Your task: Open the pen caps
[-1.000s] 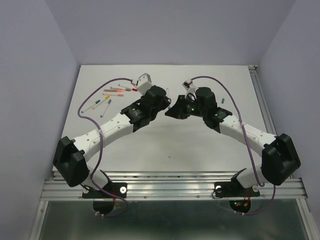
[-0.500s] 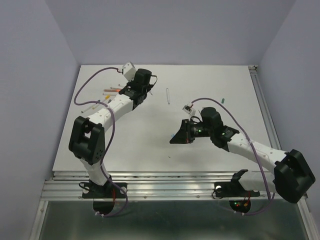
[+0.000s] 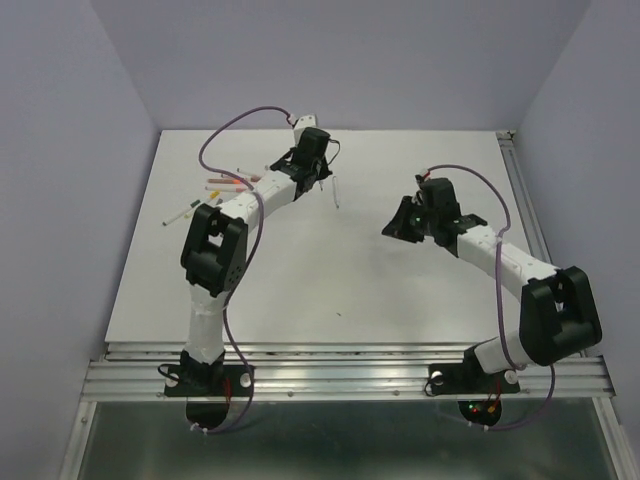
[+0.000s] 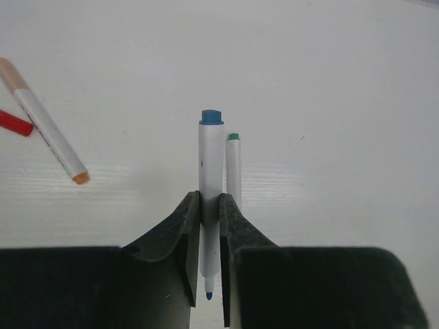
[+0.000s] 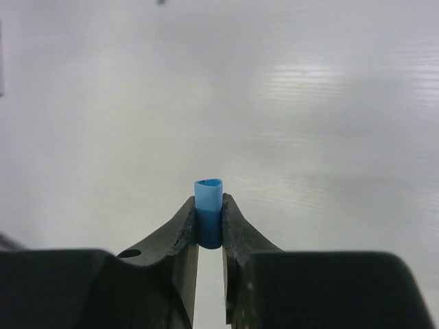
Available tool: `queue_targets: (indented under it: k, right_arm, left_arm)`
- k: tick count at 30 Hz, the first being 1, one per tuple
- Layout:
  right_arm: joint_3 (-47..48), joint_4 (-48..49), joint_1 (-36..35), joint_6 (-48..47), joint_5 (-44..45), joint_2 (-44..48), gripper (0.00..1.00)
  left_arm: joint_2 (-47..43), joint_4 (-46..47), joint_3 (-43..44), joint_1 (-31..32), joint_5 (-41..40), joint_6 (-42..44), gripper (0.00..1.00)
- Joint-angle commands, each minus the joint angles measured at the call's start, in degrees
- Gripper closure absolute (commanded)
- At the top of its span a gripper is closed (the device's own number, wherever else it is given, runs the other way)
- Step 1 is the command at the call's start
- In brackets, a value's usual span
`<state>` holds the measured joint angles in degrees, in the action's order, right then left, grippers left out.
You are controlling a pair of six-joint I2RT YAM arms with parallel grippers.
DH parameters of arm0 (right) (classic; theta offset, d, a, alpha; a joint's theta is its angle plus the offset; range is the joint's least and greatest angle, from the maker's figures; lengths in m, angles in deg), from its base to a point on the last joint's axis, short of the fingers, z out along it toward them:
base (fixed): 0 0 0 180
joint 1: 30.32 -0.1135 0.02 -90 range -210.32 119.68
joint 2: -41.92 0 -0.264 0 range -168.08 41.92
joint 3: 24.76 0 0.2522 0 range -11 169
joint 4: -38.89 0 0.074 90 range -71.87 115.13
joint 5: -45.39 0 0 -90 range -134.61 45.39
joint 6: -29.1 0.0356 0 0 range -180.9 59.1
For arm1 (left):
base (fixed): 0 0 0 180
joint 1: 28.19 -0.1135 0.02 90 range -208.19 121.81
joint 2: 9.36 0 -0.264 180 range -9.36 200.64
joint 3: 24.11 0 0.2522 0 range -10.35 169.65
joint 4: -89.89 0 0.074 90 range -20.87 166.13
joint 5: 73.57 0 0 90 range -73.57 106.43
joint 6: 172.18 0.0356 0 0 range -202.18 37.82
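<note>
The left gripper brings the white pen down onto the table beside the green-ended pen next and releases it, since the pen's blue tip is already uncapped.
In the left wrist view my left gripper [image 4: 210, 202] is shut on a white pen body [image 4: 211, 157]. That pen has a blue end cap, and its bare blue tip [image 4: 208, 295] sits between the jaws. A second white pen with a green end [image 4: 234, 168] lies on the table right beside it. In the top view my left gripper [image 3: 322, 172] is at the far middle next to that pen [image 3: 337, 190]. My right gripper [image 5: 209, 205] is shut on a short blue pen cap [image 5: 208, 205] and is held above the table at the right of centre [image 3: 390, 228].
Several pens and caps lie in a cluster [image 3: 235, 183] at the far left, with one pen [image 3: 180, 213] nearer the left edge. An orange-tipped pen [image 4: 48, 130] and a red cap [image 4: 14, 123] lie left of my left gripper. The table's metal rail [image 3: 525, 200] runs along the right side.
The two grippers were together at the centre and have drawn apart. The left arm swung to the far middle with the pen. The right gripper first dropped nearer, then moved down and right with the blue cap.
</note>
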<state>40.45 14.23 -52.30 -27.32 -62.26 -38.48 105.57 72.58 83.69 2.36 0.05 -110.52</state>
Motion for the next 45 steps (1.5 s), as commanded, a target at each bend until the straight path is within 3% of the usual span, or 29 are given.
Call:
queue_targets:
  k: [1,2,5,10,23,28,31,36,45]
  right_arm:
    - [6.7,-6.8,2.3,-3.2,18.2,-4.5,0.99]
    - [9.2,-8.2,2.6,-3.7,24.7,-5.6,0.99]
    - [13.9,-10.9,4.1,-4.4,31.6,-10.6,0.99]
    - [17.5,-11.3,7.0,-5.6,30.9,-16.2,0.99]
    - [27.1,-13.2,10.7,-7.4,31.8,-26.7,0.96]
    - [31.6,-15.1,11.3,-8.0,33.5,-30.6,0.96]
    - [33.5,-16.4,11.8,-8.5,35.1,-32.0,0.95]
    - [35.7,-17.8,13.1,-9.1,35.8,-34.5,0.93]
    - [37.8,-17.9,15.7,-10.3,35.2,-36.8,0.88]
  left_arm:
    - [6.7,-8.1,9.8,-0.1,1.2,5.0,1.00]
    - [8.0,-9.1,13.2,-0.2,1.6,5.1,1.00]
    - [12.9,-11.2,17.8,-0.4,1.7,5.8,1.00]
    - [19.4,-13.8,23.7,-2.2,5.0,5.1,1.00]
    - [24.0,-15.0,25.6,-2.4,8.3,2.5,0.97]
    - [23.0,-15.2,24.7,-2.3,10.0,2.5,0.89]
    - [20.9,-14.6,23.3,-2.4,10.8,2.6,0.74]
    - [18.1,-14.0,20.9,-2.4,13.6,3.5,0.61]
    - [13.5,-14.5,18.3,-2.4,14.1,4.8,0.45]
